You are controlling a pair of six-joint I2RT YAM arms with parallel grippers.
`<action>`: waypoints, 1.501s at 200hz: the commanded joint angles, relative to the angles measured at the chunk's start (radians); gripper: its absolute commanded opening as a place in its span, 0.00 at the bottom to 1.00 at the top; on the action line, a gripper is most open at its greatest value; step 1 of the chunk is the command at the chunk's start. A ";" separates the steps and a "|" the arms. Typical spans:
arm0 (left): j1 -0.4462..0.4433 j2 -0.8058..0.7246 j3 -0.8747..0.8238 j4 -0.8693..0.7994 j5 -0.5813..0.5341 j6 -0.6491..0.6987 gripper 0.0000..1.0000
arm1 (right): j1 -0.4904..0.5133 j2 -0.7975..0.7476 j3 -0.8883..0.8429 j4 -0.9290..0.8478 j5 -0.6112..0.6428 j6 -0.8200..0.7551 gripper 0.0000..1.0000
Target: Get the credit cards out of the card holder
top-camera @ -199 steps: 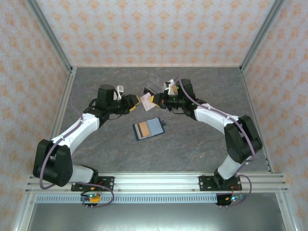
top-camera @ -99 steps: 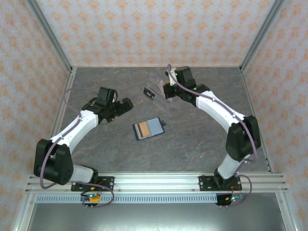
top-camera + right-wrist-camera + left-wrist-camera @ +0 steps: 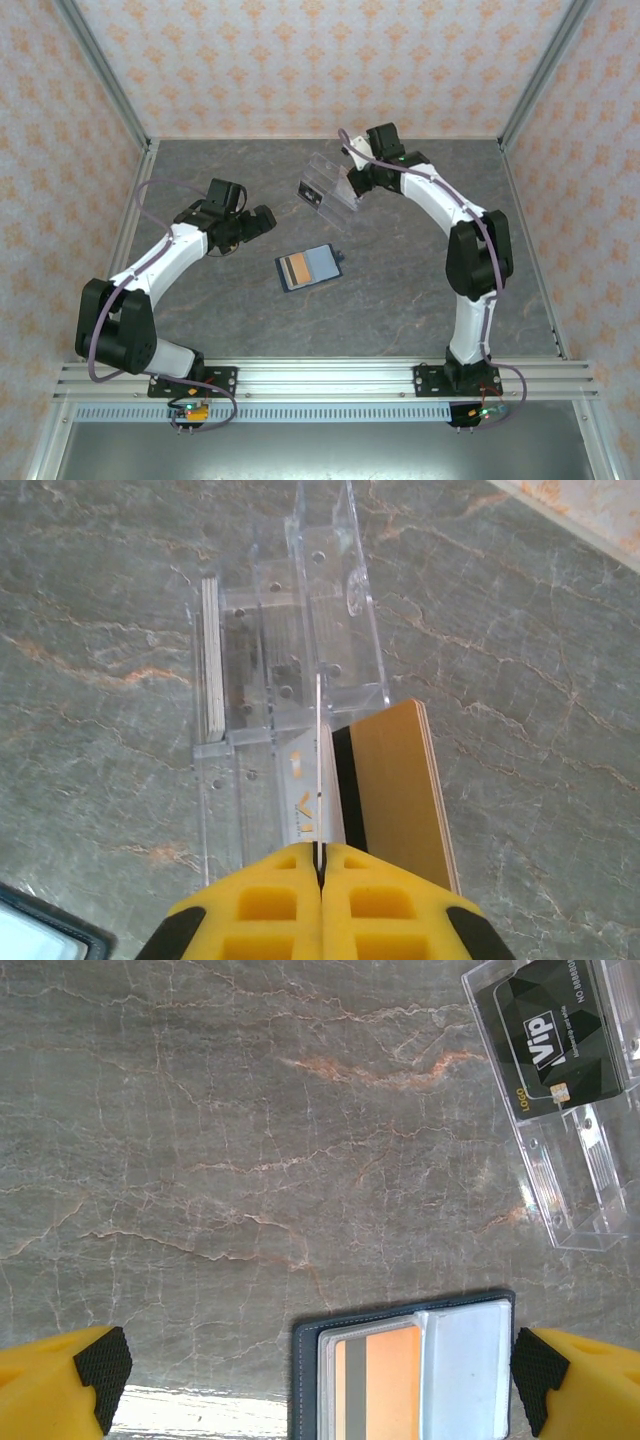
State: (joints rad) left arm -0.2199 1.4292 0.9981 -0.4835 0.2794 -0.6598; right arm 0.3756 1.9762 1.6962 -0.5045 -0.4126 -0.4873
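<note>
The clear box's slot (image 3: pixel 347 190) (image 3: pixel 336 785) beside the orange-tan card is below my right gripper, so next I will lower that gripper toward it and let go of the thin whitish card there.
The navy card holder (image 3: pixel 309 266) lies open on the table, an orange-tan credit card (image 3: pixel 388 1385) with a dark stripe in its left pocket. In the left wrist view the holder (image 3: pixel 305 1380) sits low in the frame between my wide-apart fingertips. My left gripper (image 3: pixel 262 220) (image 3: pixel 318 1378) is open and empty, left of the holder. My right gripper (image 3: pixel 351 182) (image 3: pixel 320 865) is shut on a thin whitish card (image 3: pixel 319 750), seen edge-on, its far end at the clear acrylic box (image 3: pixel 300 610).
The clear box (image 3: pixel 326 186) stands at the back centre, with a black VIP card (image 3: pixel 555 1035) in it and a card stack (image 3: pixel 211 660) in a side slot. An orange-tan card (image 3: pixel 395 790) with a black stripe leans in a slot of the box. Open table lies around the holder.
The two grippers met over a whitish card; my left gripper opened, let go and drew back left. My right gripper carried the card back to the clear box.
</note>
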 commanded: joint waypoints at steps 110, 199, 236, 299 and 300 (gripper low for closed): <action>0.006 0.046 -0.002 0.001 0.041 0.017 1.00 | 0.000 0.105 0.097 -0.075 -0.009 -0.053 0.08; 0.007 0.048 -0.016 0.016 0.071 0.017 1.00 | 0.000 0.095 0.174 -0.163 -0.007 -0.012 0.31; 0.006 0.030 -0.028 0.022 0.072 -0.008 1.00 | 0.007 0.004 0.156 -0.190 -0.014 0.102 0.39; 0.006 0.005 -0.078 0.035 0.072 -0.067 1.00 | 0.122 -0.169 -0.077 -0.131 0.045 0.516 0.54; 0.006 0.005 -0.079 0.034 0.073 -0.067 1.00 | 0.125 -0.170 -0.080 -0.129 0.043 0.522 0.54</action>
State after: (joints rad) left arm -0.2199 1.4746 0.9421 -0.4686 0.3443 -0.6933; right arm 0.4423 1.8668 1.6993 -0.6525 -0.3809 -0.1871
